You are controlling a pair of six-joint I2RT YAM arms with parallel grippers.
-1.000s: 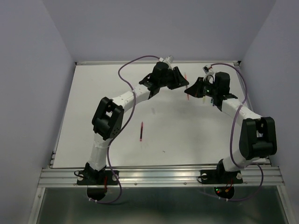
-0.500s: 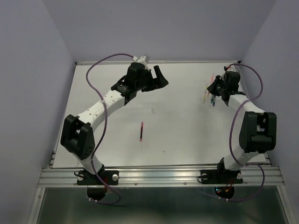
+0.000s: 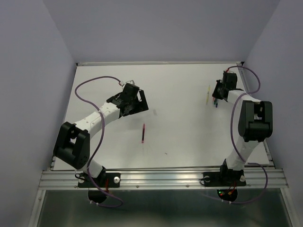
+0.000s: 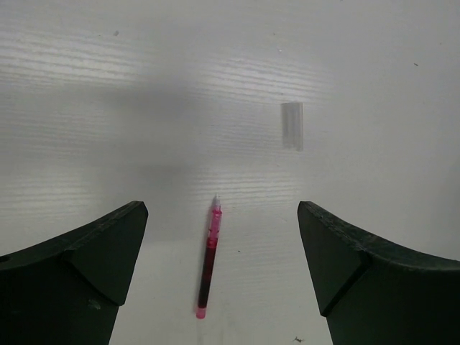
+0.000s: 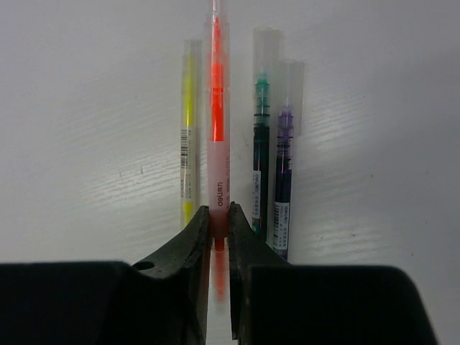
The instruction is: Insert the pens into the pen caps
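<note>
The right gripper comes down into the gap between the yellow and green pens next and releases the orange-red pen, since that pen hovers capped above the gap.
A maroon pen (image 4: 208,262) lies uncapped on the white table, between and below my left gripper's (image 4: 221,215) wide-open fingers. In the top view it lies mid-table (image 3: 143,133), right of and nearer than the left gripper (image 3: 140,101). A pale translucent cap (image 4: 292,126) lies beyond the pen, to the right. My right gripper (image 5: 219,219) is shut on the orange-red pen (image 5: 218,129), which wears a clear cap. It sits between the yellow pen (image 5: 188,129) and the green pen (image 5: 260,144), with the dark blue pen (image 5: 284,165) at the far right, all capped.
The row of pens lies near the table's far right edge, under the right gripper (image 3: 220,89), with the yellow pen (image 3: 208,95) to its left. Purple cables loop above both arms. The back wall stands just beyond the table's far edge.
The left arm has swung from the far middle back toward the left and near side. The right gripper carried the orange-red pen to the far right, down among the other pens.
</note>
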